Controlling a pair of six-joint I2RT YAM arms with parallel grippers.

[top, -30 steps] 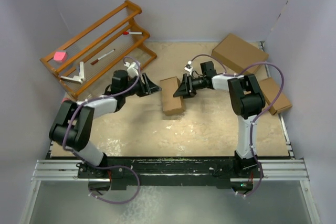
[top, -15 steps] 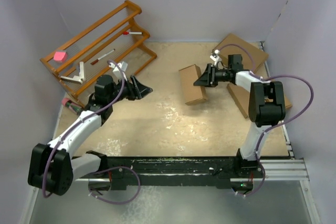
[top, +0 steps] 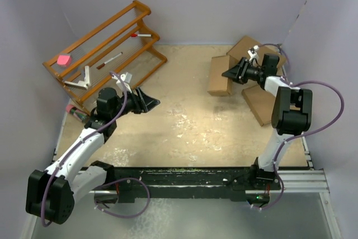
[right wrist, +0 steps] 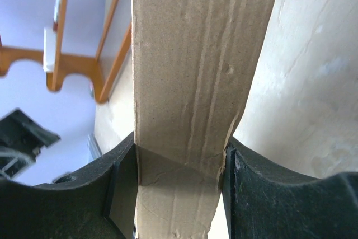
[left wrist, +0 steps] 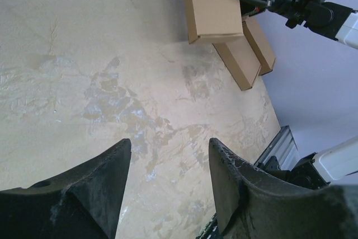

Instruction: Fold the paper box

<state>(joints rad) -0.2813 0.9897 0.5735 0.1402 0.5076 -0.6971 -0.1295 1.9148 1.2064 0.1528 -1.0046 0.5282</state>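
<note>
My right gripper carries the paper box (top: pixel 219 75) outward next and releases it on the larger brown box (top: pixel 243 45), since that lies outward of the gripper.
The paper box (top: pixel 219 75) is folded into a small brown rectangular box and is held in the air over the back right of the table. My right gripper (top: pixel 230 74) is shut on it; in the right wrist view both fingers press the box's (right wrist: pixel 196 65) sides, with the gripper (right wrist: pixel 180 144) around its near end. The box also shows in the left wrist view (left wrist: pixel 212 4) at the top. My left gripper (top: pixel 154 101) is open and empty, well left of the box, and hangs over bare table (left wrist: pixel 168 144).
A larger ready-made brown box (top: pixel 246 46) lies at the back right behind the right arm. A flat brown box (top: pixel 260 102) lies by the right wall. A wooden rack (top: pixel 106 48) with pens and a pink item (top: pixel 64 59) stands at the back left.
My right gripper has carried the folded box from the table's middle to the back right. My left arm has drawn back to the left, away from the box.
</note>
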